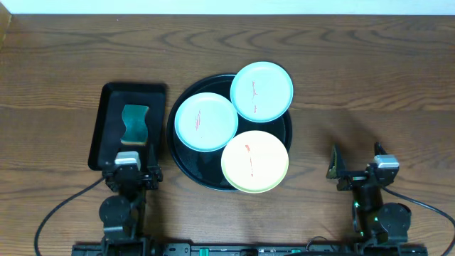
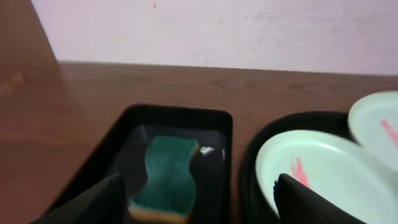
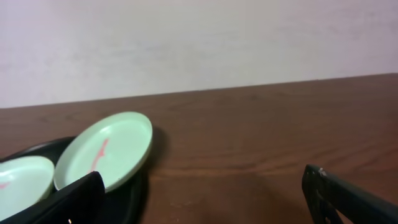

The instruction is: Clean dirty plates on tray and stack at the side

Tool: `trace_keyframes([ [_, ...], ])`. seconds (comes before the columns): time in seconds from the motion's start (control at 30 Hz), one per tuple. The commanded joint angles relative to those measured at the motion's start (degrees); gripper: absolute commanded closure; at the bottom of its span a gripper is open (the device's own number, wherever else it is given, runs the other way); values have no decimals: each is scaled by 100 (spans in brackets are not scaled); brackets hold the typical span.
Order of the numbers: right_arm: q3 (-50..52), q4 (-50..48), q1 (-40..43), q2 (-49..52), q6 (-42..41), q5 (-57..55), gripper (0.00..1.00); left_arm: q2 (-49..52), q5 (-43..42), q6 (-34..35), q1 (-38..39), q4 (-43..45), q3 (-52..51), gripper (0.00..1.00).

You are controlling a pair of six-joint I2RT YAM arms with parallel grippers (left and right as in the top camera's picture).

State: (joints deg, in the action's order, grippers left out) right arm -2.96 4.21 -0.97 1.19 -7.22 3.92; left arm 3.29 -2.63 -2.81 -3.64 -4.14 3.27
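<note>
My right gripper should next swing outward, left in the overhead view, and lower astride the sponge-side mint plate's rim, which borders a gap.
The round black tray (image 1: 186,158) sits at the table's middle and holds three plates, each with a thin red smear. A mint-blue plate (image 1: 206,121) lies at its left. A second mint-blue plate (image 1: 261,91) rests at its far right, over the rim. A pale yellow plate (image 1: 254,161) lies at its near side. My left gripper (image 1: 131,162) is open and empty, just in front of the rectangular tray; its wrist view (image 2: 199,200) shows the left mint plate (image 2: 323,171). My right gripper (image 1: 355,162) is open and empty over bare table right of the tray; its wrist view (image 3: 205,199) shows the far mint plate (image 3: 109,149).
A smaller rectangular black tray (image 1: 110,107) stands left of the round tray and holds a green sponge (image 1: 135,122), which also shows in the left wrist view (image 2: 169,174). Bare wood table (image 1: 370,92) stretches to the right and far side. Cables run from both grippers.
</note>
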Motion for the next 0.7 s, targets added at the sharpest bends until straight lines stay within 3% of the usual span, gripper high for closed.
trace_keyframes([
  [0.0, -538, 48, 50, 310, -42, 111, 1, 476, -146, 765, 9, 22, 649, 23],
  [0.17, -1246, 203, 50, 1239, -37, 282, 1, 1558, -435, 763, 9, -186, 1554, 23],
  [0.37, -2243, 282, 50, 2758, -37, 741, 1, 3263, -872, 763, 9, -1128, 3141, 24],
  [0.67, -4144, 1696, 50, 5003, 173, 1344, 1, 6170, -1113, 761, 9, -4487, 6603, 23],
])
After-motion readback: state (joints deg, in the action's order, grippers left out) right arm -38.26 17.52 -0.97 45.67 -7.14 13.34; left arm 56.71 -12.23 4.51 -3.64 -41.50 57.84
